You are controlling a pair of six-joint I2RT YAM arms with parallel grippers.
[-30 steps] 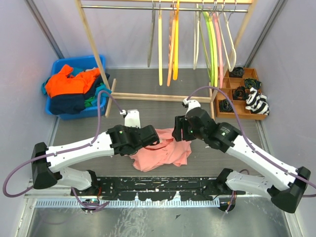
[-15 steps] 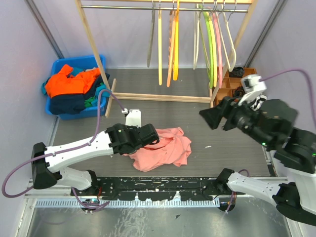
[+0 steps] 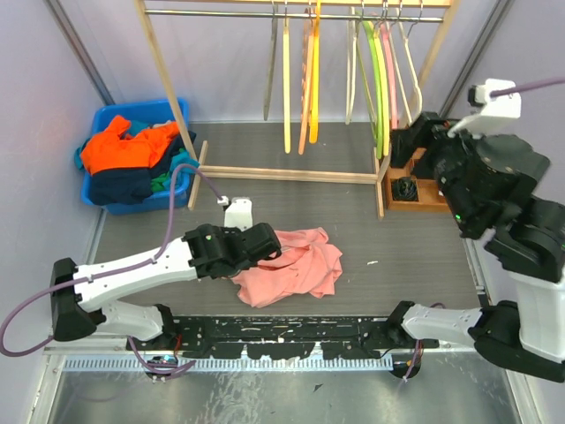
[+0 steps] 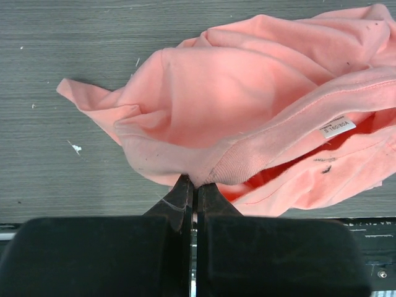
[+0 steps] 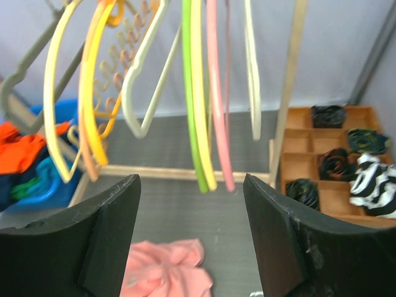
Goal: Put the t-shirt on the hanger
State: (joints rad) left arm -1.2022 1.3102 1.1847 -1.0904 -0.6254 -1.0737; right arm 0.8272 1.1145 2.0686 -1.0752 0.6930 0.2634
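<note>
My right gripper moves outward next, toward the right in its wrist view, onto the cream-white hanger's near arm [image 3: 411, 64] [image 5: 254, 93], since it hangs clear of the pink one.
The salmon-pink t-shirt [image 3: 300, 269] lies crumpled on the grey table in front of the arms. My left gripper [image 3: 272, 247] is shut on its ribbed collar; in the left wrist view the closed tips [image 4: 197, 183] pinch the collar edge of the t-shirt [image 4: 247, 105]. My right gripper [image 3: 408, 144] is raised high at the right and open, with nothing in it. In the right wrist view its gripper [image 5: 190, 180] faces the rail. A thin cream-white hanger [image 5: 252, 80] hangs at the rail's right end [image 3: 415, 93]. Another pale one [image 5: 141, 132] hangs further left.
Yellow, orange, green [image 5: 192, 111] and pink [image 5: 216, 111] hangers hang on the wooden rack [image 3: 168, 88]. A blue bin [image 3: 141, 108] with orange and navy garments stands at the back left. A wooden tray [image 3: 439, 205] of rolled socks stands at the right, beside the rack's post.
My right arm has let go near the t-shirt, lifted and swung right and back up to the hangers, jaws open. My left gripper still holds the collar, almost unmoved.
</note>
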